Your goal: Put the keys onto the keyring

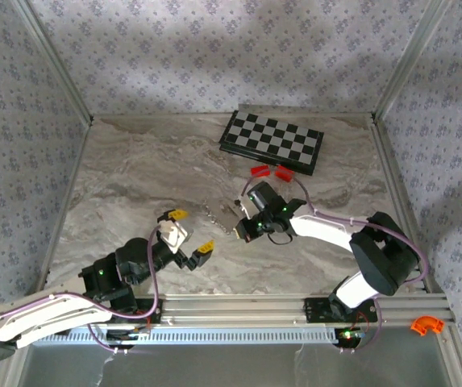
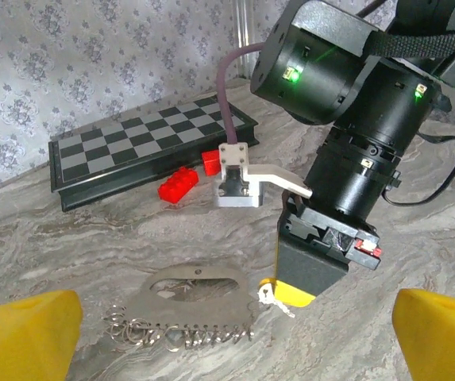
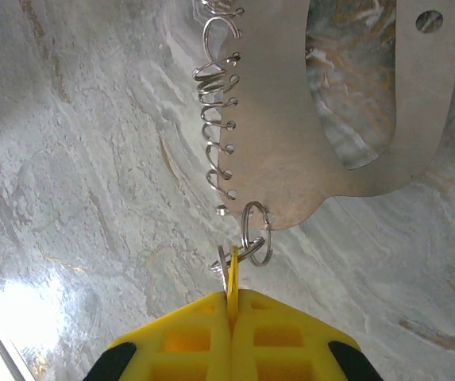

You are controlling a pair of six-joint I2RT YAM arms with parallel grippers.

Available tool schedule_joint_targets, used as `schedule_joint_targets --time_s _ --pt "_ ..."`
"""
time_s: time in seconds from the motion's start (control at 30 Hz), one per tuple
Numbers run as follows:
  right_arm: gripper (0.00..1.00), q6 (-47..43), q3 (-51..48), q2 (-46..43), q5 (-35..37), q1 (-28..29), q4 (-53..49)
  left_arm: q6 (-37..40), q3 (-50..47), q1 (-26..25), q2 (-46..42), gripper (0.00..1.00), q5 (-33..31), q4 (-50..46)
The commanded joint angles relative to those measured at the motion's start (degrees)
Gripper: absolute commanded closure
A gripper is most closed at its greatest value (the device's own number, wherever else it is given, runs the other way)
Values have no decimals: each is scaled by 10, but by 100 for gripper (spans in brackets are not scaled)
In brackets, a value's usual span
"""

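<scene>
Next, my right gripper draws back onto bare tabletop nearer the bar (image 1: 249, 257) and releases the key, since a keyring joins the small key to the metal plate's corner.
A flat metal plate (image 1: 221, 216) lies mid-table, with a row of keyrings (image 2: 183, 335) along one edge. My right gripper (image 1: 239, 229) is shut at the plate's corner, its yellow fingertips (image 2: 292, 292) low on the table. They pinch a small key (image 2: 272, 299), which shows edge-on between the right gripper's tips (image 3: 232, 295). The key meets a keyring (image 3: 257, 232) that hangs through the corner hole of the plate (image 3: 314, 119). My left gripper (image 1: 191, 230) stands open just left of the plate, and its yellow fingers (image 2: 21, 337) are wide apart with nothing between them.
A folded chessboard (image 1: 272, 141) lies at the back right, with two red bricks (image 1: 260, 170) in front of it. An orange piece (image 1: 426, 325) sits on the rail at the near right. Walls close in the table on three sides.
</scene>
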Motion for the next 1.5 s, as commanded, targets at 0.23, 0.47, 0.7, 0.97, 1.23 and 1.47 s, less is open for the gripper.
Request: schedule_joint_targets --time_s 0.23,0.47,0.7,0.97,1.23,1.47 --pt "100 32 -46 -32 -5 15 4 6 19 1 2 1 -3 19" --pt "100 42 -71 -43 -4 24 1 6 10 1 1 0 -6 26" --pt "100 53 -88 -53 2 34 -3 4 8 1 0 0 -5 28" --pt "100 70 -109 -65 9 41 -5 3 5 1 -1 1 -9 28" --pt "96 69 -114 -63 14 44 -17 4 3 1 -5 1 -10 27" --pt "86 71 -120 -66 23 47 -22 3 4 1 -8 0 -13 24"
